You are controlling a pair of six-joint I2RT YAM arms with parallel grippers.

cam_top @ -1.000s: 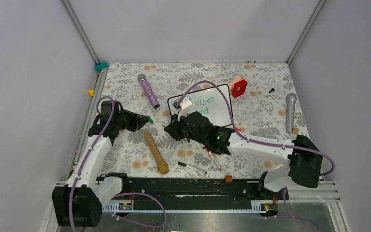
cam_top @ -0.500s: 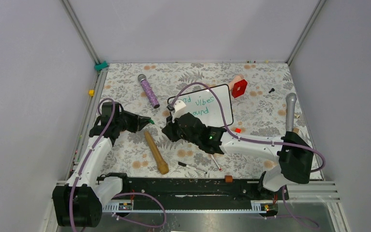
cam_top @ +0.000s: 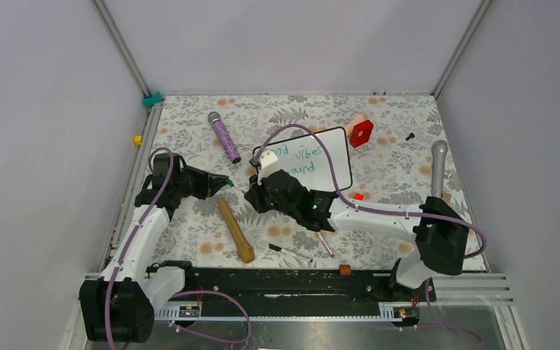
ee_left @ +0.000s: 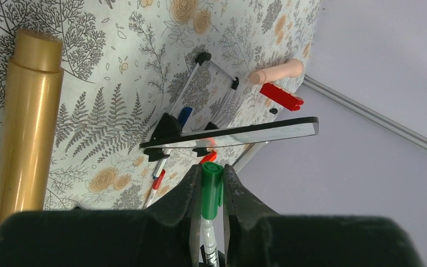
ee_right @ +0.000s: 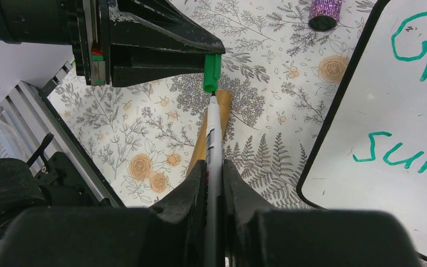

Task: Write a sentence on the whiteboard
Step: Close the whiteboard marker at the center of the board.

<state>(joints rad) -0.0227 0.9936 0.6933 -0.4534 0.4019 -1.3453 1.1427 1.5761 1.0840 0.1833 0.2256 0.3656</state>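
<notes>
The golden microphone lies below. My right gripper next needs to push the white marker's tip into the green cap, then lower and release the marker on clear tabletop beside the golden microphone.
The whiteboard stands at the table's middle, and its left part also shows in the right wrist view. The green sentence is partly hidden by my right arm; "vibes" and the end of a second line show. My left gripper is shut on a green marker cap. My right gripper is shut on the white marker barrel. The marker's tip meets the mouth of the cap just left of the board. From above, the two grippers face each other.
A golden microphone lies below the grippers. A purple glitter microphone lies at the back left and a grey microphone at the right. A red block sits just right of the board's back right corner. Loose pens lie near the front rail.
My right arm has moved left, away from the board, bringing the marker tip to the cap in my left gripper. The left arm has barely moved.
</notes>
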